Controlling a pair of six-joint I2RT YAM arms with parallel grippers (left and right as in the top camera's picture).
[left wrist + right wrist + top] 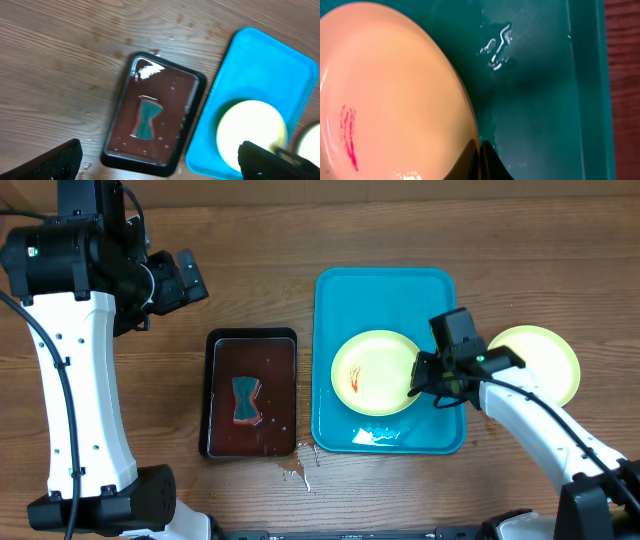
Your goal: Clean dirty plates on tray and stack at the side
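My left gripper moves back and to the right in the overhead view next. It then goes down onto the teal sponge's narrow middle (246,398) (147,117), because the plate is smeared.
A pale yellow-green plate (375,372) with a red smear (349,135) is held over the turquoise tray (335,290). My right gripper (420,375) is shut on this plate's right rim; in the right wrist view its fingertips (480,160) pinch the edge of the plate (395,90) over the tray floor (540,100). A second plate (545,360) sits on the table right of the tray. My left gripper (190,275) hangs open high at the upper left, with nothing between its fingers (160,165). The left wrist view shows the plate (252,132) held over the tray (260,65).
A dark brown tray (252,337) holding a teal sponge (246,400) in liquid stands left of the turquoise tray. Water drops lie on the table (295,470) below it and on the turquoise tray's floor (495,47).
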